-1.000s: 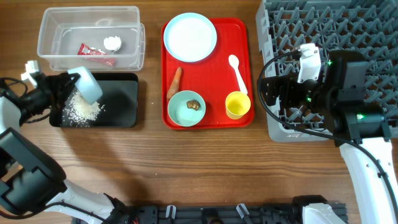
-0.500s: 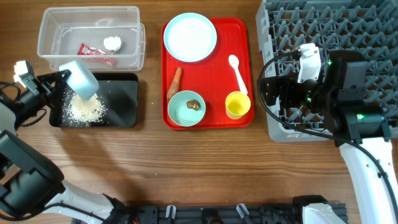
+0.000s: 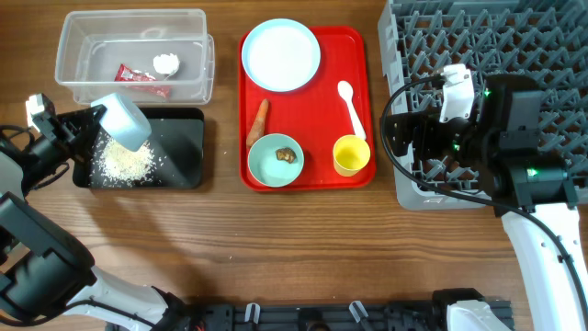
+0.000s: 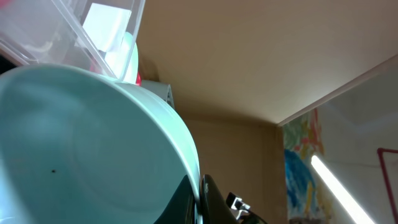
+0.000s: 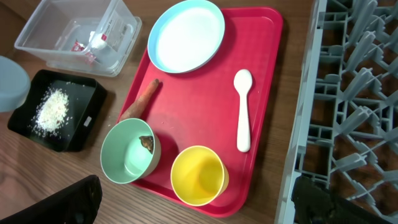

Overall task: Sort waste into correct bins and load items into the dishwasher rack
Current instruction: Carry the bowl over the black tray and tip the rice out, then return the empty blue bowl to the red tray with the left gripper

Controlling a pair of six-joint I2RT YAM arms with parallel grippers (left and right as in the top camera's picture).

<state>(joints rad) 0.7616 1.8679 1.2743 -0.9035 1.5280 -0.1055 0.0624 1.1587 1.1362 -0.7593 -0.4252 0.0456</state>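
Next, my left gripper swings toward the spoon, levels the bowl and lowers it for release right beside the spoon on the red tray point(image 3: 325, 107), with the rice in the black tray point(image 3: 182, 147).
My left gripper point(image 3: 99, 118) is shut on the rim of the pale blue bowl point(image 3: 123, 120), held tipped over the black tray point(image 3: 182, 147), where white rice point(image 3: 123, 164) lies. In the left wrist view the bowl point(image 4: 81, 143) fills the lower left of the frame, its rim pinched between my fingers point(image 4: 214, 202). On the red serving tray sit the plate point(image 3: 280, 54), spoon point(image 3: 351, 106), carrot piece point(image 3: 259, 122), yellow cup point(image 3: 351, 154) and mint bowl point(image 3: 275, 161) holding a brown lump point(image 3: 286, 154). My right gripper point(image 5: 196, 208) hangs open over the left edge of the grey dishwasher rack, empty.
The clear tub point(image 3: 92, 46) at the back left holds a red wrapper point(image 3: 141, 76) and a tissue ball point(image 3: 166, 63). The grey dishwasher rack point(image 3: 514, 41) fills the right side, with my right arm over its left edge. Bare wooden table runs along the front.
The left gripper has raised the tipped bowl slightly over the black tray. The right arm has not moved.
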